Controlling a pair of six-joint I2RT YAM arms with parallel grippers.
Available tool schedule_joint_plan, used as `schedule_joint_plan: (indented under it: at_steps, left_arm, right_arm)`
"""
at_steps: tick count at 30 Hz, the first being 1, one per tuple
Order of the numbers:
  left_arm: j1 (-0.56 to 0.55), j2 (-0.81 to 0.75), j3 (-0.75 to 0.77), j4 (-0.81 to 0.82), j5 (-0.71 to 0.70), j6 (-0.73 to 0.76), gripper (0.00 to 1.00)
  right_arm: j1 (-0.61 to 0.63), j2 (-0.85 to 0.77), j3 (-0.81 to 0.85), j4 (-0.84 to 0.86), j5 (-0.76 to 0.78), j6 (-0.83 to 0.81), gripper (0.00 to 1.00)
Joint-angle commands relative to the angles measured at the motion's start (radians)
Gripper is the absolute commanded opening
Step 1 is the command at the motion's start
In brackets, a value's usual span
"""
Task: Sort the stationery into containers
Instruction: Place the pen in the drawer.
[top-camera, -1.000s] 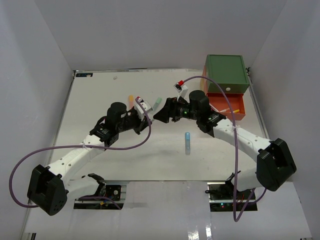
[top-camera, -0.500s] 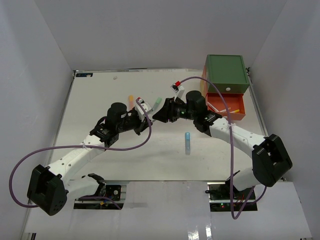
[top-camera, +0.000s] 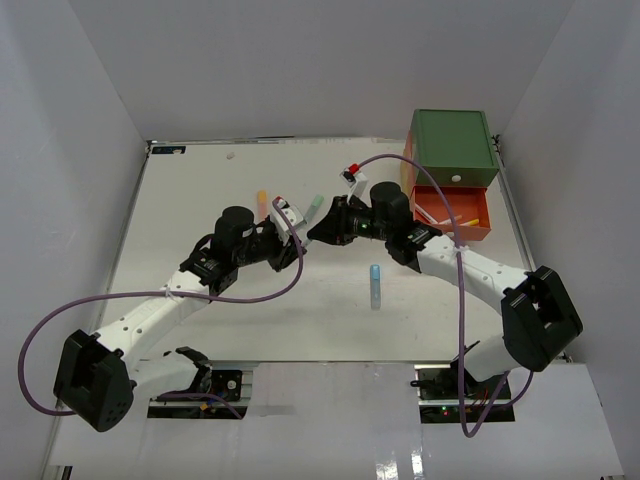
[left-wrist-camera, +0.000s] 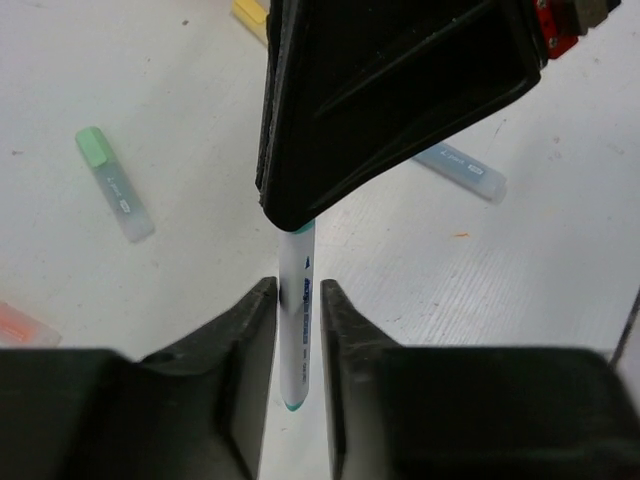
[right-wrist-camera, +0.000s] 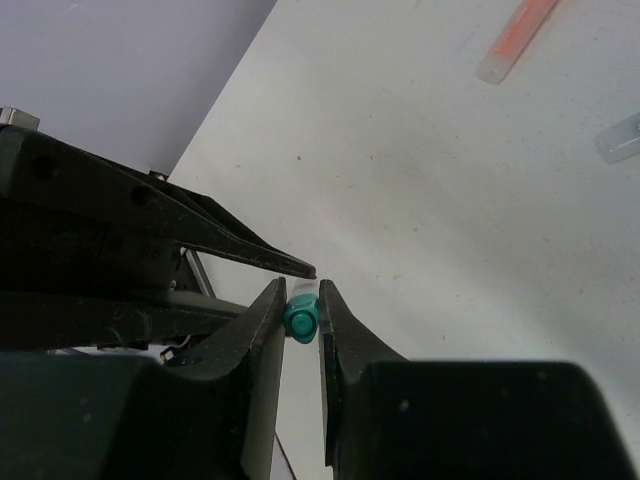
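Observation:
Next, my right gripper carries the pen toward the right in the top view and over the orange-red drawer (top-camera: 460, 233), where other pens already lie, then releases it.
A white pen with a teal end (left-wrist-camera: 298, 300) is held in the air between my two grippers above mid-table. My right gripper (right-wrist-camera: 300, 290) is shut on its teal end (right-wrist-camera: 301, 320), both fingers touching it. My left gripper (left-wrist-camera: 298, 290) straddles the other end with its jaws slightly apart: the pen rests against the left finger, with a thin gap at the right one. In the top view the left gripper (top-camera: 292, 238) and right gripper (top-camera: 315, 228) meet tip to tip. The containers stand at the back right: a green box (top-camera: 452, 140) above a pulled-out orange-red drawer (top-camera: 460, 233) holding a few pens.
Loose stationery lies on the table: a blue highlighter (top-camera: 375, 285) in front of the grippers, a green highlighter (top-camera: 315, 205) and an orange one (top-camera: 262, 200) behind them. Purple cables loop from both arms. White walls enclose the table.
My right gripper has closed from wide open onto the pen's teal end. My left gripper's jaws, shut on the pen before, have eased slightly apart. Both arms stayed almost in place.

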Motion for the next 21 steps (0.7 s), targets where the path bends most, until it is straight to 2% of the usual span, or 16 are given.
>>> schedule_joint_plan:
  at_steps: [1, 3, 4, 7, 10, 13, 16, 17, 21]
  left_arm:
    - [-0.005, -0.027, -0.004, 0.02, 0.012, -0.003, 0.42]
    - [-0.005, -0.027, -0.004, 0.02, 0.001, -0.008, 0.57]
    - [-0.005, -0.027, -0.004, 0.02, -0.002, -0.009, 0.71]
    - [-0.005, -0.024, -0.002, 0.02, -0.029, -0.026, 0.9]
    - [-0.005, -0.024, -0.001, 0.025, -0.069, -0.051, 0.98]
    - [-0.005, -0.018, 0.005, 0.031, -0.15, -0.1, 0.98]
    - [-0.005, 0.006, 0.028, 0.02, -0.277, -0.167, 0.98]
    - [0.001, 0.023, 0.036, 0.009, -0.307, -0.184, 0.98]
    - [0.06, 0.062, 0.067, -0.02, -0.433, -0.291, 0.98]
  right_arm:
    - [0.007, -0.033, -0.005, 0.038, 0.024, -0.015, 0.13]
    - [-0.002, -0.051, -0.019, 0.036, 0.038, -0.016, 0.12]
    - [-0.008, -0.059, -0.026, 0.036, 0.042, -0.016, 0.12]
    - [-0.053, -0.104, -0.066, 0.035, 0.052, -0.018, 0.11]
    - [-0.143, -0.169, -0.114, 0.015, 0.044, -0.021, 0.11]
    - [-0.278, -0.262, -0.18, -0.003, 0.03, -0.019, 0.11]
    - [-0.445, -0.354, -0.227, -0.042, 0.013, -0.027, 0.11]
    - [-0.535, -0.389, -0.237, -0.051, 0.003, -0.029, 0.11]
    - [-0.764, -0.429, -0.249, -0.079, -0.089, -0.022, 0.12]
